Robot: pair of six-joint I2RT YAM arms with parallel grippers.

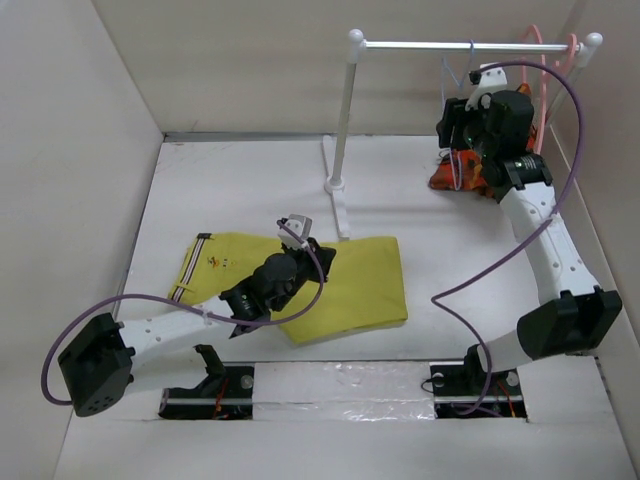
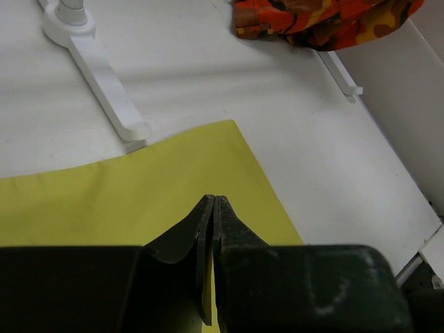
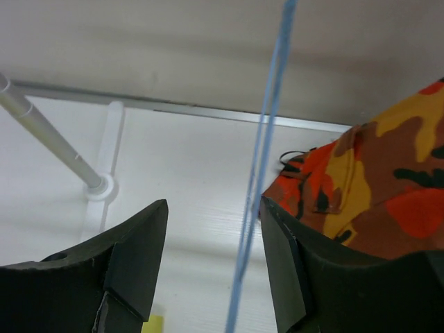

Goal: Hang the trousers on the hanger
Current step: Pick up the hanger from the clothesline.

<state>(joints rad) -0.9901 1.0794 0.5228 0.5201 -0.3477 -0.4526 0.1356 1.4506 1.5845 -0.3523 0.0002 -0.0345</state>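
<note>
I need to move my right gripper to the right in the wrist view next and close it, because the pale-blue hanger's wire [image 3: 254, 208] runs off-center that way between my fingers.
The mustard-yellow trousers [image 1: 350, 280] lie folded flat on the table, with the striped waistband [image 1: 190, 265] at the left. They fill the lower left wrist view [image 2: 125, 201]. My left gripper [image 1: 322, 262] is over the trousers' middle, and its jaws [image 2: 215, 199] are shut with no cloth seen between the tips. The pale-blue wire hanger [image 1: 452, 70] hangs from the rail at the back right. My right gripper [image 1: 455, 125] is open, and the hanger's wire [image 3: 267, 139] runs between its jaws, close to the right finger [image 3: 291, 250].
A white rack has a rail [image 1: 420, 44], a post [image 1: 343, 120] and a foot [image 2: 104, 76] near the trousers' far edge. A pink hanger [image 1: 545, 60] hangs at the rail's right end. An orange-red camouflage garment [image 1: 450, 178] hangs on it, also in the right wrist view [image 3: 374, 194]. Walls enclose the table.
</note>
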